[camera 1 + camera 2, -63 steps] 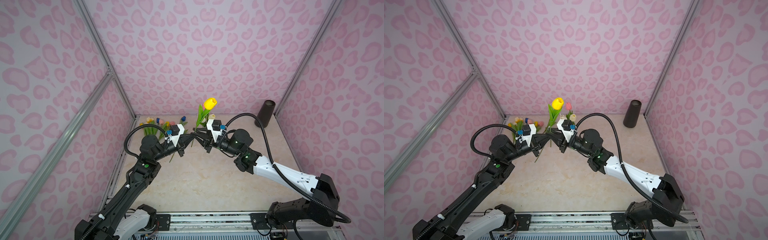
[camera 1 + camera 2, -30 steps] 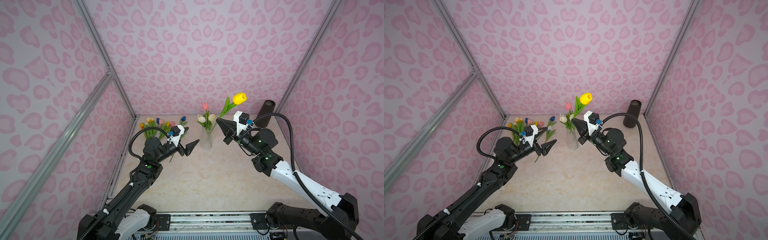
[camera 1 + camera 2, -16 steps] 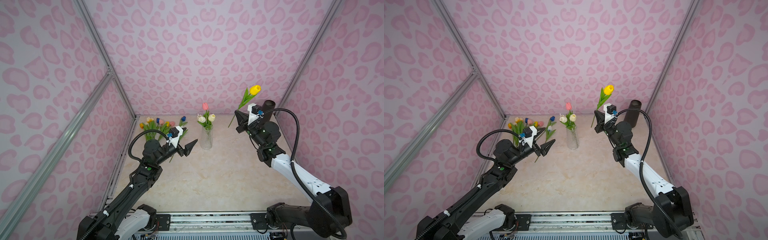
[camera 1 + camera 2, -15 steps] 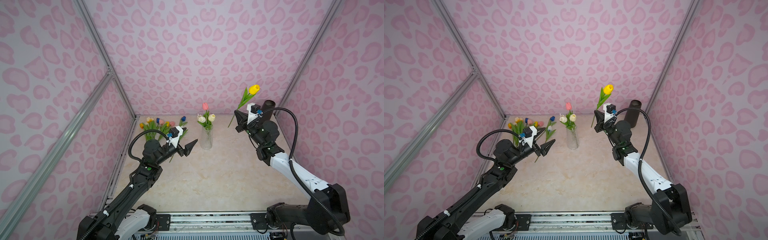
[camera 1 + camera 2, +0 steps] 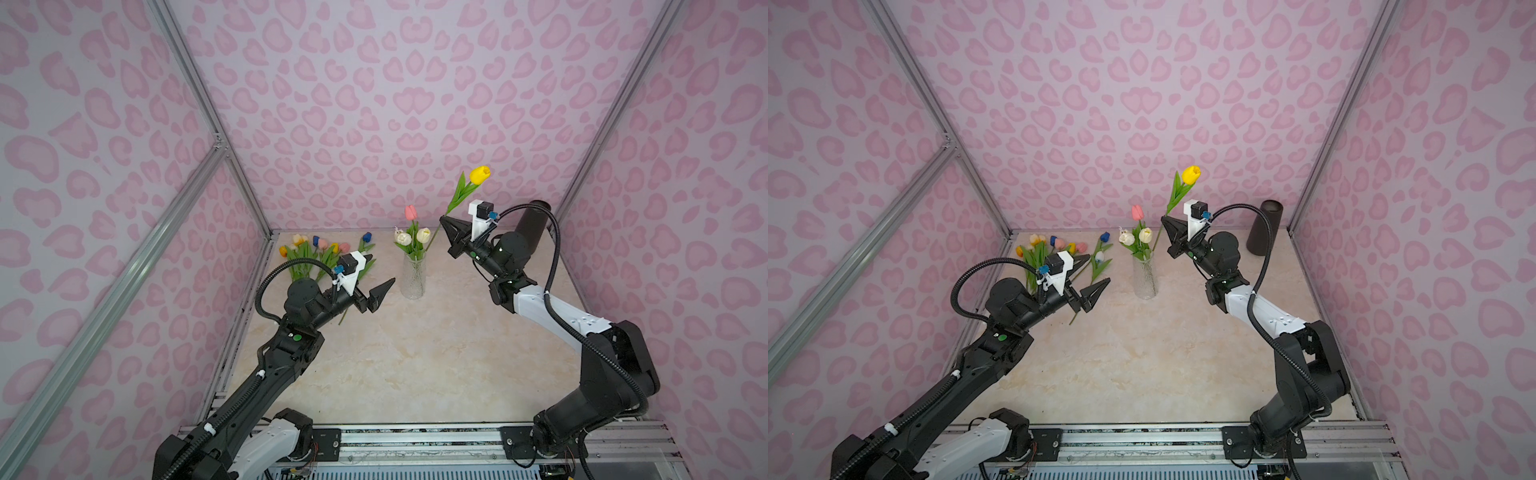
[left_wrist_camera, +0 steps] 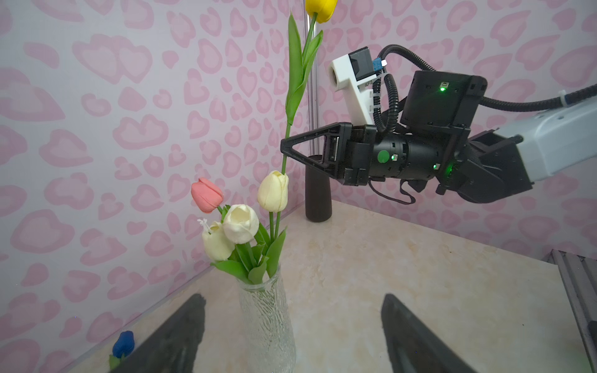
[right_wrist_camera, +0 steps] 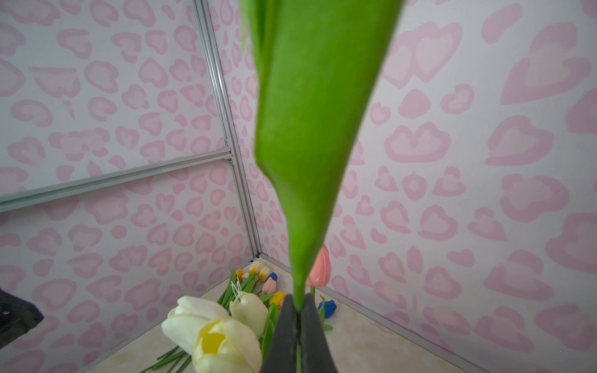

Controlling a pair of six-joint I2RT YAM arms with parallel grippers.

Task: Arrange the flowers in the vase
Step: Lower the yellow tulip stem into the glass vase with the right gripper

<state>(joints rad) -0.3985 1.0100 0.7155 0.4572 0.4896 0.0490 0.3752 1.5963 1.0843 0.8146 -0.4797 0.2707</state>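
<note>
The robot's right gripper should move down toward the vase's opening [image 5: 414, 256] below it and let go of the yellow tulip's stem, because the yellow tulip's head stands high above the cream ones.
A clear glass vase [image 5: 413, 280] [image 5: 1144, 278] [image 6: 266, 323] stands at the back middle with a pink tulip [image 5: 410, 212] and cream tulips [image 6: 240, 222] in it. My right gripper [image 5: 444, 222] [image 5: 1165, 222] [image 6: 286, 148] [image 7: 298, 310] is shut on the stem of a yellow tulip [image 5: 479, 174] [image 5: 1191, 174], held upright just right of the vase. The stem's lower end hangs by the cream heads. My left gripper [image 5: 380, 276] [image 5: 1098, 270] [image 6: 292, 297] hovers open and empty left of the vase. More flowers [image 5: 320, 249] [image 5: 1054, 245] [image 7: 258, 274] lie in the back left corner.
A black cylinder [image 5: 532, 224] [image 5: 1264, 226] [image 6: 318, 190] stands in the back right corner. Pink patterned walls with metal frame posts [image 5: 208, 124] close in three sides. A rail [image 5: 415, 436] runs along the marble table's front edge.
My right gripper has carried the yellow tulip from the middle out to the right, then partly back leftward and lower, to just beside the vase. The left arm has stayed almost where it was, and its gripper has stayed open.
</note>
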